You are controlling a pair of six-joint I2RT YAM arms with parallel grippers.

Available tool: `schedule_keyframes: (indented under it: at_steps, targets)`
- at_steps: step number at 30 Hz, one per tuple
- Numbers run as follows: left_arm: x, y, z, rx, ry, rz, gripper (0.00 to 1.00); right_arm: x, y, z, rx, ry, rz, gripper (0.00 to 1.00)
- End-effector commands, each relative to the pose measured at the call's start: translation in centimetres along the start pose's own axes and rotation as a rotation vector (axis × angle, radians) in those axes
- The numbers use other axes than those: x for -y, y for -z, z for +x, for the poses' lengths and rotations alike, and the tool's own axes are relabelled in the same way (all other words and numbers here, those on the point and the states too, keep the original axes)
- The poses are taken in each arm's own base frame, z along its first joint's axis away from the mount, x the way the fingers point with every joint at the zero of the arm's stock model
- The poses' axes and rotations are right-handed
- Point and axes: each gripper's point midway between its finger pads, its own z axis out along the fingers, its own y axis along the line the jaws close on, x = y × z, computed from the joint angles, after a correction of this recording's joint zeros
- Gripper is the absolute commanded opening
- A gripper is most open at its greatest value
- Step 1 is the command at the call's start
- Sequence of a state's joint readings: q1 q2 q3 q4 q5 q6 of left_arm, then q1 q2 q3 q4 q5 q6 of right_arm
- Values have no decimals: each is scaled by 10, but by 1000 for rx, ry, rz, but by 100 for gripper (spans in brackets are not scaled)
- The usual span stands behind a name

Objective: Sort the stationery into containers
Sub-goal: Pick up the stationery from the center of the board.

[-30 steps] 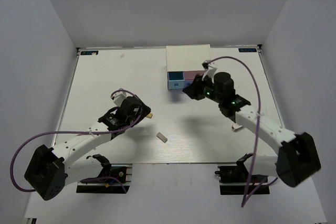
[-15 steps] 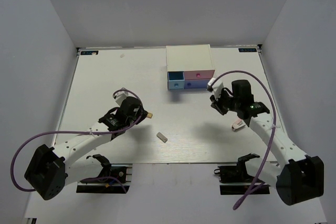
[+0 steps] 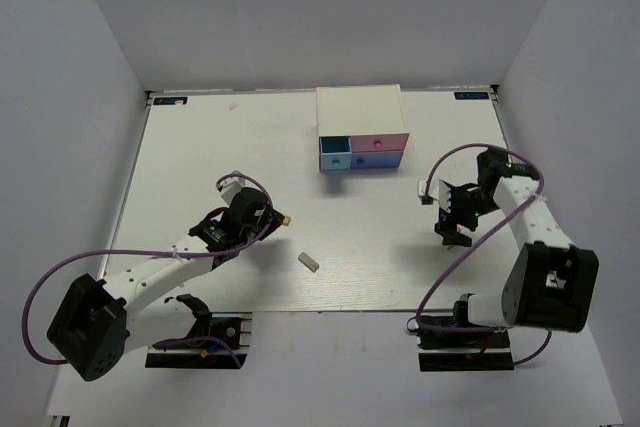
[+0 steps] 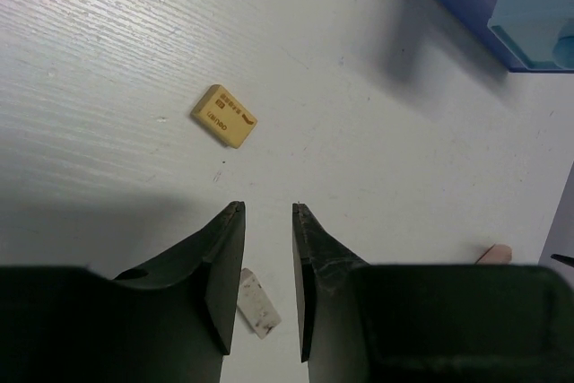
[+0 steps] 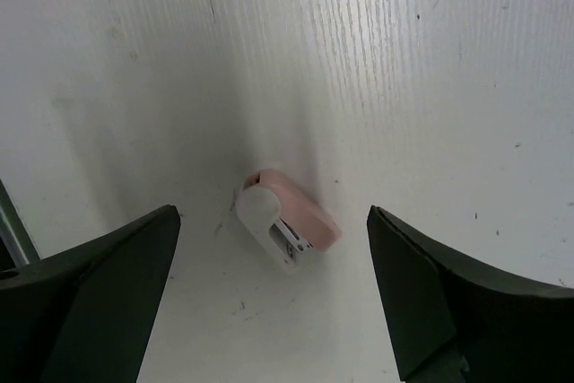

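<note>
The robot should lower its right gripper next, around the pink and white sides of the pinkish-white piece (image 5: 285, 221), and then close it.
A tan eraser (image 4: 224, 116) lies on the table just ahead of my left gripper (image 4: 267, 213), whose jaws stand a narrow gap apart with nothing between them. A greyish-white eraser (image 4: 254, 302) lies on the table under that gripper, partly hidden by the left finger. In the top view the tan eraser (image 3: 286, 218) sits right of the left gripper (image 3: 264, 218), and the grey eraser (image 3: 309, 261) lies nearer the front. My right gripper (image 5: 273, 210) is wide open, straddling a pinkish-white piece (image 5: 285, 221) without touching it. The white drawer unit (image 3: 360, 109) stands at the back.
The light blue drawer (image 3: 334, 155) is pulled out a little; the pink drawer (image 3: 380, 143) and the purple drawer (image 3: 375, 160) sit beside it. The blue drawer (image 4: 538, 6) shows at the upper right of the left wrist view. White walls enclose the table.
My right arm swung away from the drawers, back to the right side, and came down over the pinkish-white piece with its jaws opening wide. The left arm hardly moved; its jaws narrowed.
</note>
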State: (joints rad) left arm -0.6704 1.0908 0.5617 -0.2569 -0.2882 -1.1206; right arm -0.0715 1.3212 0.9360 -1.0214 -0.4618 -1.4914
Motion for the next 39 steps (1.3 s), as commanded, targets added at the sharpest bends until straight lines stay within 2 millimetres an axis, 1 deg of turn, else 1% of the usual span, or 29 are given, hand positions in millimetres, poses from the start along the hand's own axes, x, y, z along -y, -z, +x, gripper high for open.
schedule_keyframes:
  at_steps: [1,2,4,7,8,10,12,14,15,17,18,21,22,23,24,25,26,27,30,33,34,35,36,38,39]
  targets:
    - [6,5,-5,16,5,33,39,-5,13,5,14,122,-116,91]
    - [3,4,-3,12,2,25,39,1,17,9,11,160,-102,91]
    - [3,4,-3,12,2,25,39,5,18,12,6,183,-99,91]
    - [5,4,-4,16,5,33,39,7,17,21,11,311,-105,91]
    - [4,3,-6,24,5,29,39,2,13,23,21,321,-121,91]
    - [2,2,-4,20,2,21,39,0,10,26,38,383,-138,91]
    - [2,2,-4,20,2,21,39,1,3,30,53,411,-146,91]
    - [1,0,-3,16,0,13,39,6,0,31,59,409,-119,89]
    - [4,1,-5,20,2,21,39,12,-6,34,52,426,-89,89]
    - [2,-1,-3,16,-10,12,39,17,-10,37,39,453,-69,89]
    - [2,-1,-3,16,-10,12,39,12,-15,41,41,453,-94,89]
    - [5,-2,-5,16,-10,13,39,8,-24,44,49,457,-103,89]
    - [5,-2,-5,16,-10,13,39,14,-24,45,39,472,-76,89]
    - [3,-3,-3,12,-12,5,39,9,-29,47,36,471,-82,89]
    - [3,-3,-3,12,-12,5,39,14,-34,51,19,490,-55,89]
    - [3,-3,-3,12,-12,5,39,11,-38,55,12,487,-62,89]
    - [6,-4,-4,13,-12,7,39,12,-39,57,-2,485,-58,89]
    - [6,-4,-4,13,-12,7,39,13,-44,61,-6,480,-60,89]
    - [5,-5,-4,8,-24,-3,39,13,-46,67,-19,450,-71,88]
    - [3,-7,-2,4,-27,-12,39,11,-49,72,-30,435,-100,80]
    - [7,-6,-4,8,-25,-4,39,10,-47,72,-33,430,-112,77]
    - [7,-6,-4,8,-25,-4,39,11,-46,73,-34,433,-118,69]
    - [7,-6,-4,8,-25,-4,39,12,-45,74,-39,430,-121,64]
    - [6,-8,-2,-4,-27,-8,42,15,-40,73,-40,420,-127,52]
    - [7,-7,-3,-5,-28,-9,52,16,-40,72,-37,419,-131,41]
